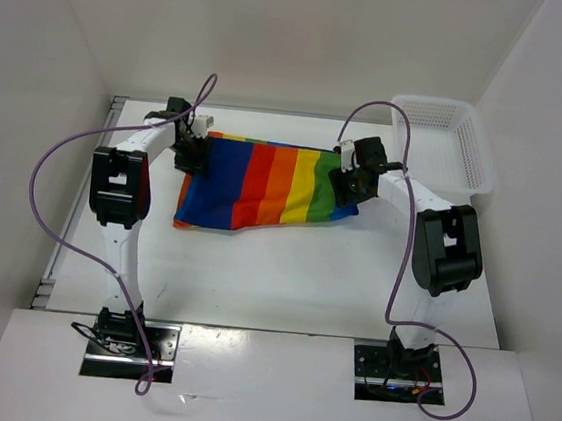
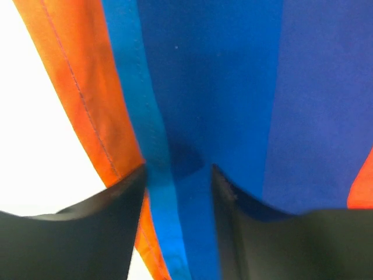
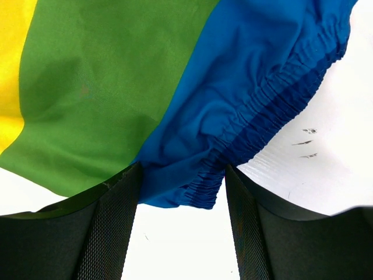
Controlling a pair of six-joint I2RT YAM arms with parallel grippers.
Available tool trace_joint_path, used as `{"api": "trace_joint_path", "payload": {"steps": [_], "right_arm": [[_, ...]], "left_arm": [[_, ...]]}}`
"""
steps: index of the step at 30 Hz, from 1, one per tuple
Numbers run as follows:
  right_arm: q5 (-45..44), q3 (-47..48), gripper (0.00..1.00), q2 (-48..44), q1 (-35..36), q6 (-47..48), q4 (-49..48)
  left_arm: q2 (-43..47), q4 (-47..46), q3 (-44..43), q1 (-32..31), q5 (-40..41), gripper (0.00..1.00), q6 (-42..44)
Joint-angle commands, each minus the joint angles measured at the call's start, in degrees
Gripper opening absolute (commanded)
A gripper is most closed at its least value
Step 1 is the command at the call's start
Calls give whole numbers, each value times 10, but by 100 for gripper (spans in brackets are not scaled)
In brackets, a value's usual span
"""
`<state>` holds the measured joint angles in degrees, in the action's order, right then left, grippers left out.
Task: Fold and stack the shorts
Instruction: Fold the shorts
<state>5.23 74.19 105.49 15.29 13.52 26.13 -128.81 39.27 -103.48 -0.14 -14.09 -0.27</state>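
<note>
My right gripper will next move down onto the gathered blue corner of the shorts and close, because that ruffled corner is already between its open fingers.
The rainbow-striped shorts (image 1: 264, 184) lie spread flat on the white table, far of centre, blue at the left and green and blue at the right. My left gripper (image 1: 191, 156) is down on their left edge. In the left wrist view it (image 2: 179, 169) stands open with blue fabric (image 2: 233, 87) and an orange hem filling the gap between the jaws. My right gripper (image 1: 349, 183) is at their right edge. In the right wrist view it (image 3: 182, 169) stands open around the gathered blue corner (image 3: 233, 134).
A white mesh basket (image 1: 478, 156) stands at the back right, just beyond the right arm. White walls close in the table on the left, back and right. Purple cables loop over both arms.
</note>
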Motion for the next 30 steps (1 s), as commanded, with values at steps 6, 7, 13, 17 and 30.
{"api": "trace_joint_path", "payload": {"steps": [6,7,13,17,30], "right_arm": [[0,-17,64,-5,7,16,-13],[0,-22,64,-5,7,24,-13],[-6,-22,69,-16,7,48,-13],[-6,-41,74,-22,7,54,-7],[1,-38,75,0,7,53,-31]], "left_arm": [[9,14,16,1,-30,8,3],[15,14,16,1,-24,8,3],[28,14,16,1,-19,0,3],[69,14,5,1,1,0,3],[195,-6,161,1,93,0,3]]}}
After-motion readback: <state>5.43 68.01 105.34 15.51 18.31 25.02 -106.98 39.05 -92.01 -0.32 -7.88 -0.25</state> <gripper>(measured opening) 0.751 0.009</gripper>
